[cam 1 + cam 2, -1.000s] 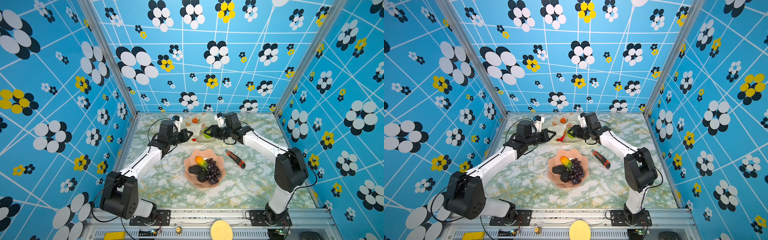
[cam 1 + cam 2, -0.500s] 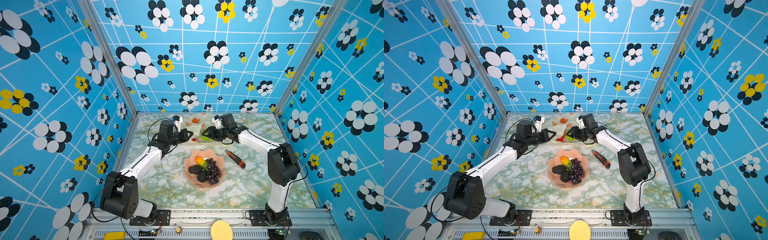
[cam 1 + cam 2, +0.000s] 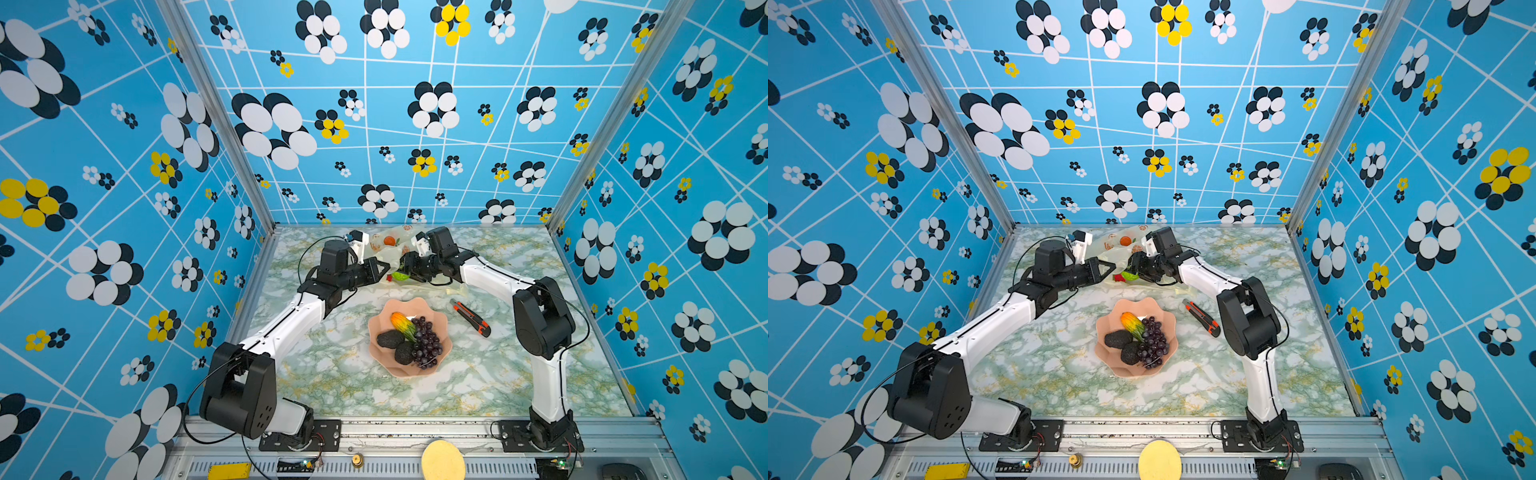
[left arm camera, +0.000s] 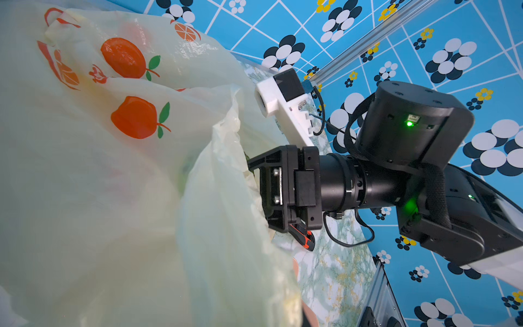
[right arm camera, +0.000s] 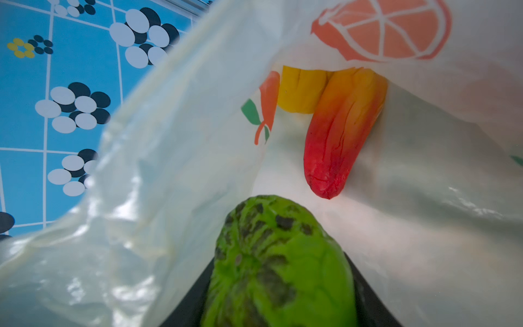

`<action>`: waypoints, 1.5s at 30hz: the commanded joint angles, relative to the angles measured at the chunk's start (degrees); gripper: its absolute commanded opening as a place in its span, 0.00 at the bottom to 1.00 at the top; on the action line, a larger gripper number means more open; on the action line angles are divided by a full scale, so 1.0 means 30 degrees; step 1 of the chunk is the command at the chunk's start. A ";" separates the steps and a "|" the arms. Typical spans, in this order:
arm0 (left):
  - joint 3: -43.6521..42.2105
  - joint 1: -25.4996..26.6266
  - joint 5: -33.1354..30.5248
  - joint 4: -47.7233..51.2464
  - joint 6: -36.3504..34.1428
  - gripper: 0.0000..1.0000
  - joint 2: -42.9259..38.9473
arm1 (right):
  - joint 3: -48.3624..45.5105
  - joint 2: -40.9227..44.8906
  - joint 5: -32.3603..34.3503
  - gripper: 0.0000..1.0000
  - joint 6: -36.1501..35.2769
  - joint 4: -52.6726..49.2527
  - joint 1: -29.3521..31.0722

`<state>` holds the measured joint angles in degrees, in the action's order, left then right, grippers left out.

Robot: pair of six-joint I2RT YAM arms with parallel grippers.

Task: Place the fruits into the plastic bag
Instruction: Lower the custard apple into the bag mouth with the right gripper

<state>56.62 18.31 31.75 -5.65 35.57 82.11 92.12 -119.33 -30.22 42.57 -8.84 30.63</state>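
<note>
My right gripper moves down inside the bag's opening next and releases the bumpy green ball there, as the bag's bare bottom short of the red-yellow mango lies below it.
The plastic bag [image 3: 388, 248] lies at the back middle, its mouth held up by my left gripper [image 3: 383, 270], which is shut on the bag's edge. My right gripper [image 3: 405, 271] is at the mouth, shut on the bumpy green ball [image 5: 280, 263]. Deep inside the plastic bag [image 5: 424, 226] lie the yellow lemon [image 5: 300, 90] and the red-yellow mango [image 5: 339, 133]. A small red piece [image 3: 389, 277] sits beside the green ball [image 3: 401, 275]. On the pink dish [image 3: 444, 324] are purple grapes [image 3: 426, 343], a yellow-green oblong [image 3: 402, 325] and two black ovals [image 3: 390, 339].
A red-and-black utility knife [image 3: 471, 319] lies on the marble table right of the dish, under the right forearm. The patterned walls stand close behind the bag and along both sides. In the left wrist view the bag film [image 4: 113, 184] hides that gripper's jaws.
My right gripper has moved a little left towards the bag mouth with the green ball, and its elbow has swung inward. The left arm has stayed still.
</note>
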 commanded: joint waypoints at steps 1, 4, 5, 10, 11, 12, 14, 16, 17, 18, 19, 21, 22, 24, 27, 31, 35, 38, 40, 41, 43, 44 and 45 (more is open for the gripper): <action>-0.0007 0.0175 0.0488 -0.0603 -0.0138 0.00 -0.0615 | 0.0897 -0.0535 -0.0324 0.47 0.0778 0.0755 0.0101; -0.0064 0.0242 0.0666 -0.0880 -0.0108 0.00 -0.0591 | 0.0994 -0.0979 -0.0432 0.47 0.1404 0.1231 0.0134; -0.0065 0.0279 0.0724 -0.0989 -0.0092 0.00 -0.0591 | 0.0972 -0.1103 -0.0451 0.47 0.1589 0.1387 0.0148; -0.0157 0.0486 0.0843 -0.1377 -0.0139 0.00 -0.0568 | 0.0905 -0.1648 -0.0444 0.48 0.2352 0.2176 0.0219; -0.0160 0.0512 0.0892 -0.1397 -0.0115 0.00 -0.0535 | 0.0934 -0.1650 -0.0417 0.48 0.2491 0.2291 0.0234; -0.0106 0.0531 0.0944 -0.1412 -0.0116 0.00 -0.0488 | 0.1004 -0.2047 -0.0416 0.48 0.2590 0.2385 0.0219; -0.0037 0.0580 0.1032 -0.1532 -0.0057 0.00 -0.0416 | 0.1229 -0.2504 -0.0441 0.48 0.2842 0.2500 0.0219; -0.0009 0.0666 0.1092 -0.1646 -0.0049 0.00 -0.0360 | 0.1510 -0.2851 -0.0499 0.49 0.3028 0.2508 0.0219; 0.0037 0.0726 0.1106 -0.1661 -0.0041 0.00 -0.0354 | 0.1644 -0.2986 -0.0500 0.49 0.3118 0.2557 0.0219; 0.0048 0.0752 0.1116 -0.1679 -0.0059 0.00 -0.0360 | 0.1738 -0.3130 -0.0449 0.49 0.3222 0.2594 0.0219; 0.0080 0.0811 0.1133 -0.1715 -0.0063 0.00 -0.0355 | 0.1862 -0.3274 -0.0380 0.49 0.3340 0.2646 0.0219; 0.0082 0.0917 0.1165 -0.1876 -0.0109 0.00 -0.0326 | 0.2089 -0.3561 -0.0306 0.49 0.3606 0.2796 0.0215; 0.0077 0.0955 0.1194 -0.1909 -0.0108 0.00 -0.0317 | 0.2232 -0.3747 -0.0265 0.49 0.3779 0.2902 0.0217; 0.0140 0.1063 0.1260 -0.2012 -0.0097 0.00 -0.0328 | 0.2497 -0.4031 -0.0194 0.50 0.4063 0.2883 0.0216; 0.0163 0.1206 0.1367 -0.2295 -0.0167 0.00 -0.0458 | 0.2819 -0.4372 0.0142 0.51 0.4180 0.2459 0.0213; 0.0140 0.1336 0.1444 -0.2628 -0.0525 0.00 -0.1049 | 0.3117 -0.4607 0.0946 0.52 0.3773 0.1420 0.0115; -0.0033 0.1313 0.1339 -0.2630 -0.1063 0.00 -0.1895 | 0.3220 -0.4755 0.1272 0.52 0.3778 0.0934 -0.0158; -0.0382 0.1169 0.0978 -0.2606 -0.1361 0.00 -0.2546 | 0.3189 -0.4755 0.1405 0.52 0.3637 0.0656 -0.0335; -0.0583 0.0997 0.0647 -0.2572 -0.1449 0.00 -0.2874 | 0.3104 -0.4701 0.1422 0.52 0.3620 0.0633 -0.0439; -0.0733 0.0883 0.0477 -0.2528 -0.1389 0.00 -0.3000 | 0.3074 -0.4654 0.1458 0.53 0.3576 0.0578 -0.0483; -0.0896 0.0727 0.0255 -0.2350 -0.1224 0.00 -0.3008 | 0.2990 -0.4606 0.1431 0.53 0.3561 0.0558 -0.0580; -0.0877 0.0645 0.0023 -0.1983 -0.1195 0.00 -0.2910 | 0.2957 -0.4580 0.1399 0.54 0.3536 0.0574 -0.0623; -0.0763 0.0610 -0.0181 -0.1534 -0.1191 0.00 -0.2811 | 0.2927 -0.4581 0.1284 0.55 0.3508 0.0574 -0.0652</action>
<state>54.96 20.88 33.08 -11.09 32.99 73.80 100.42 -131.98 -27.14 53.76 -5.63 29.41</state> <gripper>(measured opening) 0.044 0.568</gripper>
